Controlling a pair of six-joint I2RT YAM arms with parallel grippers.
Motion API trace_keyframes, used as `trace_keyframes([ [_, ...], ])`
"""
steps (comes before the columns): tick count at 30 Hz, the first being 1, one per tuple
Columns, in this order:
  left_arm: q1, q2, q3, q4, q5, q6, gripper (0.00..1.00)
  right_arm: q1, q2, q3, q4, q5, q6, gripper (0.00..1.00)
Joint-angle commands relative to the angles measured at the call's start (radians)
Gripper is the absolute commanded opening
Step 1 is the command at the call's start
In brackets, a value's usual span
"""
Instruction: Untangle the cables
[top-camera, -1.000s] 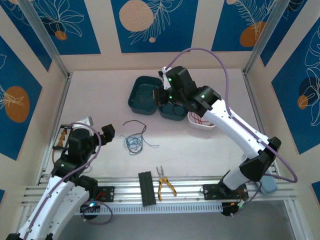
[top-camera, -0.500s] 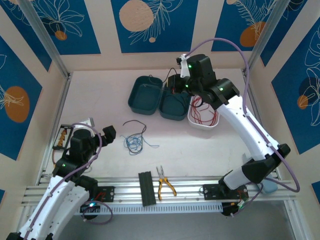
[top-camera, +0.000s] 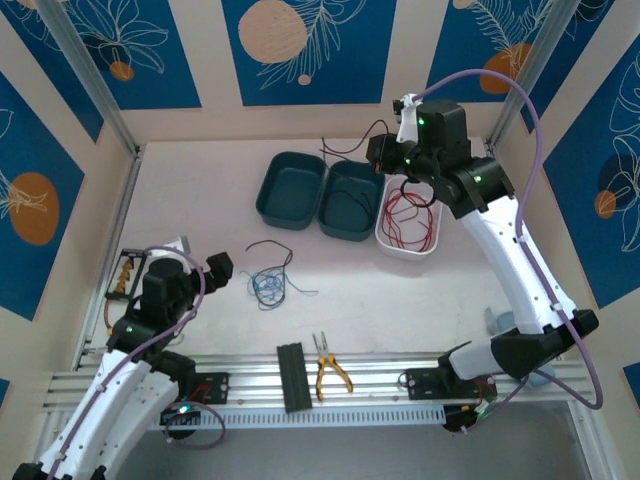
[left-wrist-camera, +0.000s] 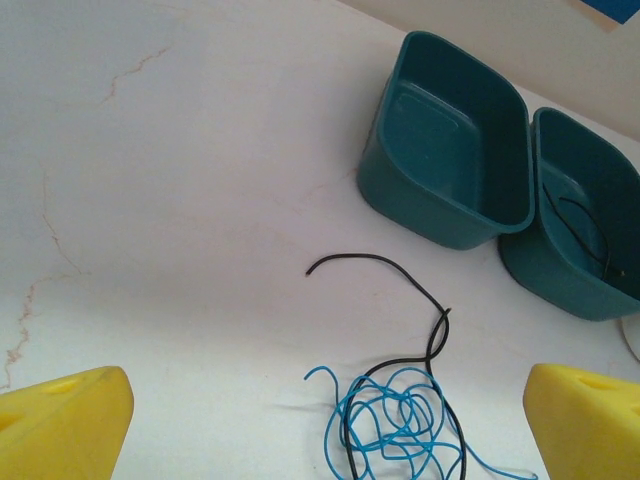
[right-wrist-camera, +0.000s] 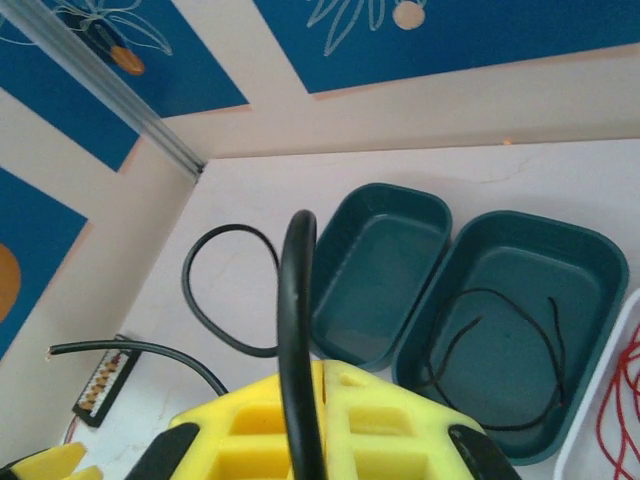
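Observation:
The robot's right gripper will bring the black cable down into the teal bin next to the white tray and let go of it there, since another piece of black cable (right-wrist-camera: 500, 365) is already inside.
My right gripper (top-camera: 384, 152) hangs high over the back of the table, shut on a black cable (top-camera: 350, 138) that loops out to its left. In the right wrist view this cable (right-wrist-camera: 298, 290) rises between the closed yellow fingers (right-wrist-camera: 400, 420). Another black strand (right-wrist-camera: 500, 365) lies in the right teal bin (right-wrist-camera: 590, 260). A red cable (top-camera: 405, 218) fills the white tray (top-camera: 432, 247). A blue cable tangle (top-camera: 267, 284) with a black cable (top-camera: 268, 246) through it lies mid-table. My left gripper (top-camera: 215, 268) stands open just left of this tangle (left-wrist-camera: 400, 420), touching nothing.
Two teal bins (top-camera: 292, 190) (top-camera: 350, 205) sit side by side at the back, the left one (left-wrist-camera: 450, 140) holding nothing. Yellow-handled pliers (top-camera: 330, 372) and a black block (top-camera: 291, 377) rest on the front rail. A connector strip (top-camera: 124, 272) lies at the left edge.
My right gripper has swung right and back from over the teal bins, carrying the black cable with it. The red cable in the tray is uncovered. The left arm has not moved.

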Motion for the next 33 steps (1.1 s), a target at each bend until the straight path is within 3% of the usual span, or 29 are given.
trace_keyframes([
  [1, 0.013, -0.001, -0.013, 0.026, 0.015, -0.015, 1.00, -0.032, 0.051, -0.028, 0.018, -0.019, -0.003, 0.00],
  [13, 0.013, -0.002, -0.017, 0.025, 0.026, -0.016, 1.00, -0.139, 0.294, -0.010, 0.088, -0.045, -0.095, 0.00],
  [33, 0.013, -0.010, -0.019, 0.010, 0.029, -0.013, 1.00, -0.116, 0.479, -0.047, -0.002, 0.093, -0.134, 0.00],
])
